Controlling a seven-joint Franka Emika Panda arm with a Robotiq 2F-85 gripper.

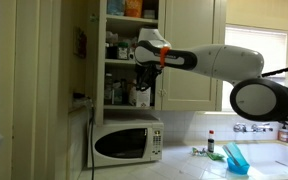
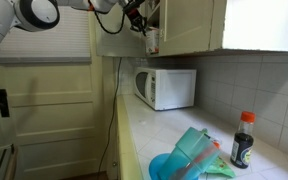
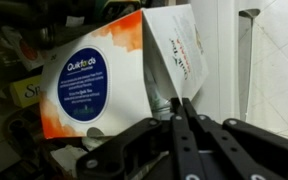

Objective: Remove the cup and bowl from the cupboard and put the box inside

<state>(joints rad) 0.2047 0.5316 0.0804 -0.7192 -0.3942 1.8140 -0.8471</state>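
Observation:
The box is already standing inside the cupboard, so my gripper will next move slightly to the left in the wrist view, then open to let go of the box's thin top fold (image 1: 141, 89).
In the wrist view my gripper (image 3: 181, 106) is shut on the top ridge of the box (image 3: 176, 48), a white carton with reddish print. It has an orange and white side with a blue label (image 3: 84, 85). In an exterior view the gripper (image 1: 142, 78) reaches into the open cupboard (image 1: 98, 60) at its middle shelf, with the box (image 1: 141, 97) below it. The gripper (image 2: 138, 24) also shows at the cupboard (image 2: 184, 25) in an exterior view. The turquoise bowl (image 1: 235, 160) sits on the counter, near the front edge (image 2: 166, 168). A teal cup-like thing (image 2: 196, 148) lies over it.
A white microwave (image 1: 127, 143) (image 2: 167, 88) stands on the counter under the cupboard. A small red-capped bottle (image 1: 211, 143) (image 2: 243, 140) stands by the tiled wall. A green item (image 1: 201, 151) lies near it. The cupboard shelves are crowded with bottles and packages.

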